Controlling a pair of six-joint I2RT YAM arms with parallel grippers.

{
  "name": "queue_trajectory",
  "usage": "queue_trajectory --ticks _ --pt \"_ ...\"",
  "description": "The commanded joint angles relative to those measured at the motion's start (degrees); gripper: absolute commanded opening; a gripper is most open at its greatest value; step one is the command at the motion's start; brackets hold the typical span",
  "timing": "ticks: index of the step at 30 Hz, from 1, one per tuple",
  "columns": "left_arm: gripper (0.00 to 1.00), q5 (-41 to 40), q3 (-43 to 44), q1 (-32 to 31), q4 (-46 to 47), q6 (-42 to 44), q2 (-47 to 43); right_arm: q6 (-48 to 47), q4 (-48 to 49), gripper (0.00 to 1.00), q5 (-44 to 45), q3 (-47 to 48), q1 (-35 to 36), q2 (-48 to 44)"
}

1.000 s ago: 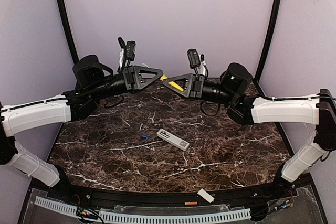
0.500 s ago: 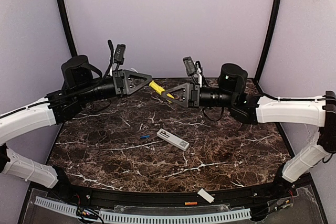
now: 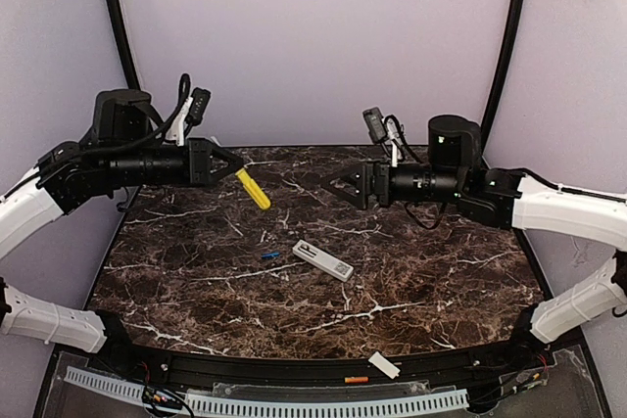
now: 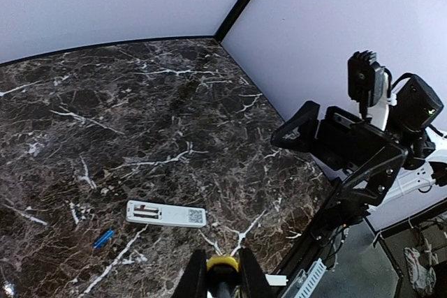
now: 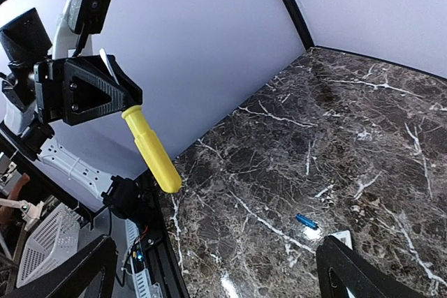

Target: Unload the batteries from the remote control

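Note:
I will turn my left gripper downward next and lower it onto the bare marble below it, beside the blue battery. I will let go of the screwdriver [image 3: 253, 188] there, clear of the remote.
The white remote control [image 3: 322, 260] lies back up near the table's middle, its QR sticker and open battery slot [image 4: 147, 210] showing in the left wrist view [image 4: 166, 213]. A blue battery [image 3: 268, 255] [image 4: 103, 239] [image 5: 306, 221] lies just left of it. An orange battery [image 3: 356, 379] rests on the front rail. My left gripper [image 3: 233, 169] [image 4: 222, 264] is high at the back left, shut on the yellow screwdriver [image 3: 253, 188] [image 5: 150, 148]. My right gripper [image 3: 343, 186] [image 5: 216, 277] hovers open and holds nothing, well above the remote.
A short white cover plate [image 3: 383, 366] [image 4: 276, 280] lies at the front edge beside the orange battery. The black front rail [image 3: 294, 371] borders the marble table [image 3: 441, 271]. Both arms hang high over the back half.
The screwdriver passed from my right gripper to my left. The right gripper opened and drew back to the right; the left arm swung left with the screwdriver.

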Motion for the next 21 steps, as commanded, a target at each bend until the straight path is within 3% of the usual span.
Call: queue_trajectory --ticks 1,8,13,21 --pt "0.0 -9.6 6.5 0.1 -18.5 6.2 0.5 -4.1 -6.0 0.99 6.0 -1.9 -0.5 -3.1" --pt "0.0 -19.0 15.5 0.3 -32.6 10.4 7.8 -4.6 -9.1 0.99 8.1 -4.1 -0.6 -5.8" --pt "0.0 -20.7 19.4 1.5 -41.0 10.9 12.9 -4.6 -10.9 0.99 8.3 -4.7 -0.5 -6.4" --pt "0.0 -19.1 16.0 9.2 -45.8 9.8 19.2 -4.6 -12.7 0.98 9.1 -5.9 -0.5 -7.3"
